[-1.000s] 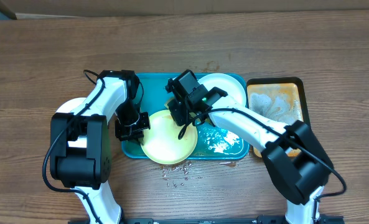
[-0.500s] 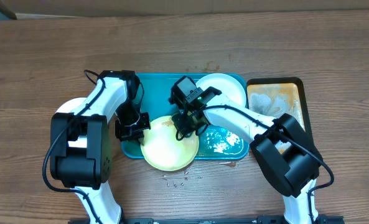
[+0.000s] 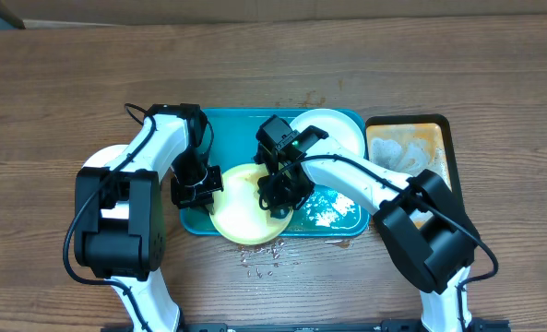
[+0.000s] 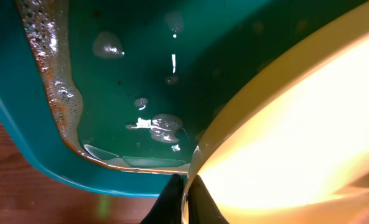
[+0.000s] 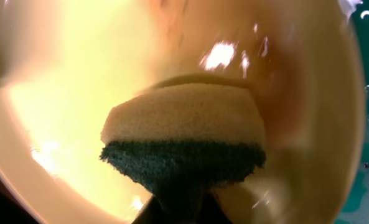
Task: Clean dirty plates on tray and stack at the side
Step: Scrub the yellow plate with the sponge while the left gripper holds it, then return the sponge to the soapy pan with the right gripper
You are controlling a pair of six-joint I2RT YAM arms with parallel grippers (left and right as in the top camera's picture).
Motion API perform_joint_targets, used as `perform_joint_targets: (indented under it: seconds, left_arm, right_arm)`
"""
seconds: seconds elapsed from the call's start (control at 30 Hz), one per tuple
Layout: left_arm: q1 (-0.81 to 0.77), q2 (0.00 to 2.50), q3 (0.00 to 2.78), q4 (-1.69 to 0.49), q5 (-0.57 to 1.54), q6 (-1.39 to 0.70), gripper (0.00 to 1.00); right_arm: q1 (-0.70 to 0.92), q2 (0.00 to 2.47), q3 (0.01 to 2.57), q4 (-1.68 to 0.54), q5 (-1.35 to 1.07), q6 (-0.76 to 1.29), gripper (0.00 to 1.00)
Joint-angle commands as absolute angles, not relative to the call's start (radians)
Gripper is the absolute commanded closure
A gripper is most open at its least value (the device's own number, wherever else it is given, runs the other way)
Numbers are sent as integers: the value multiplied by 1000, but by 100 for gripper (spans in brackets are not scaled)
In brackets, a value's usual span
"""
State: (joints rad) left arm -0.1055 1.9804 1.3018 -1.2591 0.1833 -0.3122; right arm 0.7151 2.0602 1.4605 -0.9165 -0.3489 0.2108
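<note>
The robot's right hand has to lift the sponge (image 5: 184, 137) off the pale yellow-green plate next, then bring it down past the white plate (image 3: 336, 129) into the black-rimmed pan with the whitish suds.
A pale yellow-green plate (image 3: 239, 218) rests tilted over the front rim of the teal tray (image 3: 229, 125). My left gripper (image 3: 208, 185) is shut on the plate's left rim; in the left wrist view its fingertips (image 4: 184, 200) pinch the plate's edge (image 4: 296, 124) above the soapy tray floor (image 4: 140, 62). My right gripper (image 3: 279, 195) is shut on a sponge, pressed on the plate's right half. In the right wrist view the sponge (image 5: 184, 137), tan over dark green, lies against the wet plate (image 5: 78, 74), held by that gripper (image 5: 178, 210). A white plate (image 3: 336, 129) sits in the tray's far right corner.
An orange-brown tray with a black rim (image 3: 410, 152) stands right of the teal tray. Foam (image 3: 327, 212) covers the teal tray's right floor. Drops of water (image 3: 259, 263) lie on the wooden table in front of the tray.
My right gripper has slid the sponge from the plate's far edge toward the table's front, across its right half. The left gripper kept its hold on the rim.
</note>
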Motion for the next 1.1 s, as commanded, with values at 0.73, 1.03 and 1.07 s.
perform_joint_targets:
  seconds: [0.73,1.03,1.07]
  left_arm:
    - [-112,1675,1376,-1296,-117,-416,96]
    - [-112,1589,1378,-1288,-155,-433,96]
    - [-112,1578,1378,-1290,-170,-439,96]
  right_arm:
    - [173,1762,1389,-1132,-12,307,96]
    - [51,1762,1253,-1042,-12,307,96]
    - [46,1763,1234,-1021,-12,307,96]
